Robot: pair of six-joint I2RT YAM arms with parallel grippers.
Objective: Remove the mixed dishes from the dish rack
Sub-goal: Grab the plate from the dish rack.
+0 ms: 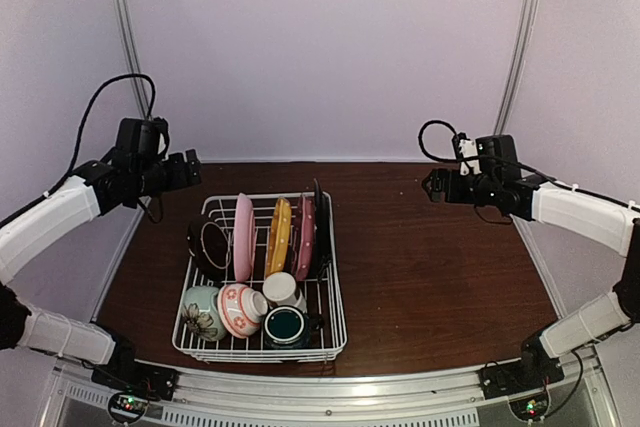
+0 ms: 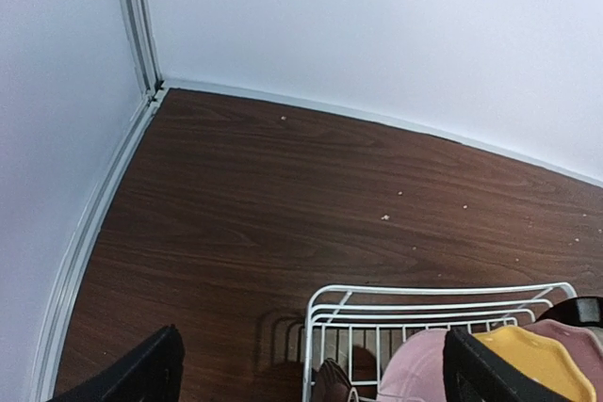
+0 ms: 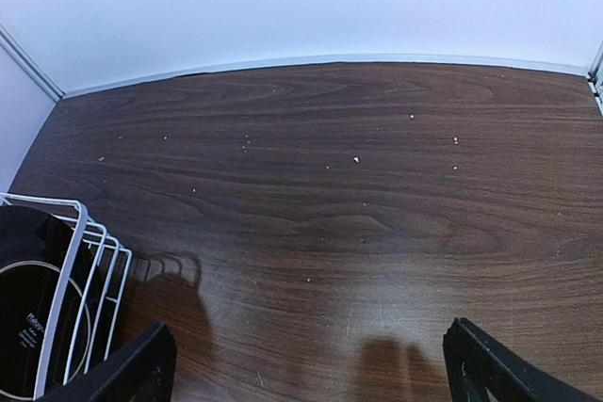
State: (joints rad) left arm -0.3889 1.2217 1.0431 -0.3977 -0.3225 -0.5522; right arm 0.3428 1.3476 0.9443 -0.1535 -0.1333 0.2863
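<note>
The rim of the black plate [image 1: 321,227] gets my left gripper next, swinging across the rack and down, since the plate stands outermost, below and to the gripper's right in the top view.
The white wire dish rack [image 1: 335,277] sits on the table left of centre. Standing in it are a pink plate [image 1: 243,237], a yellow-orange plate [image 1: 278,235], a pink polka-dot plate [image 1: 305,237], a black plate [image 1: 321,227] and a dark bowl [image 1: 208,246]. In front lie a floral pale-green bowl [image 1: 202,313], a pink-white bowl [image 1: 241,309], a small white cup [image 1: 282,289] and a teal mug [image 1: 285,326]. My left gripper [image 1: 190,169] hangs open and empty above the rack's far left corner [image 2: 325,300]. My right gripper [image 1: 432,185] is open and empty, high right of the rack.
The dark wooden table [image 1: 440,267] extends right of the rack. White walls and metal corner rails [image 1: 125,27] enclose the back and sides. The rack's right edge and the black plate [image 3: 28,313] show in the right wrist view.
</note>
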